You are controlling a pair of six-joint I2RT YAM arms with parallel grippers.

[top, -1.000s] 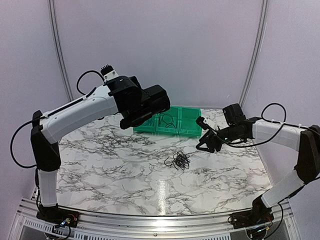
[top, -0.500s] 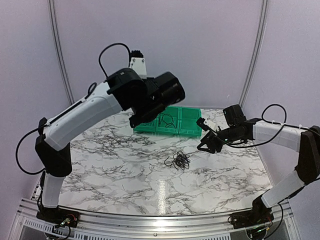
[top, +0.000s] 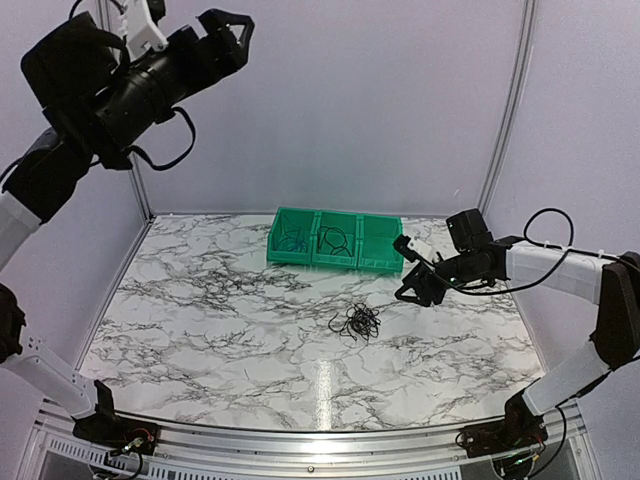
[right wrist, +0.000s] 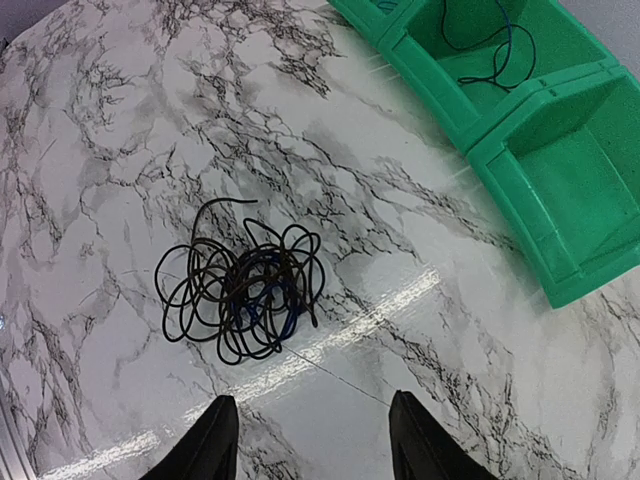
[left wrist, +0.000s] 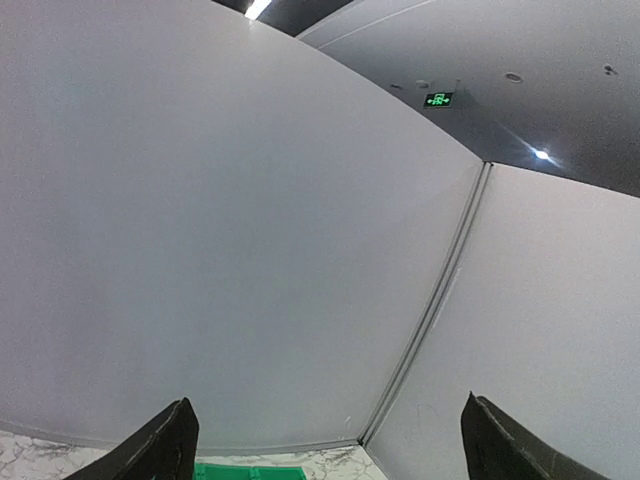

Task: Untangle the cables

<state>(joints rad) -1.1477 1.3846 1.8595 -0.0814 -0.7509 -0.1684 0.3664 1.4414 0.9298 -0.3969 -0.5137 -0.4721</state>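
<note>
I will lower my right gripper and shift it toward the clump, onto the black piece of cable at the clump's edge [top: 377, 322] [right wrist: 314, 317] facing it. A short cable end sticks out there.
The cables [top: 355, 322] lie as a small knotted clump of black wires with one blue strand on the marble table, and neither gripper touches them. In the right wrist view the cables [right wrist: 240, 295] sit just ahead and left of my right gripper [right wrist: 315, 445], which is open and empty. From above, the right gripper [top: 402, 268] hovers right of the clump. My left gripper [top: 225, 25] is raised high at the upper left, open and empty. In its wrist view the left gripper [left wrist: 330, 450] faces the back wall.
A green three-compartment bin [top: 335, 262] stands at the back of the table, with thin loose wires [top: 333, 240] in its left and middle compartments. The bin [right wrist: 545, 95] shows at the upper right of the right wrist view. White walls enclose the table.
The left arm has swung up and to the left, from over the green bin to high above the table's left side. The right arm and the clump have stayed put.
</note>
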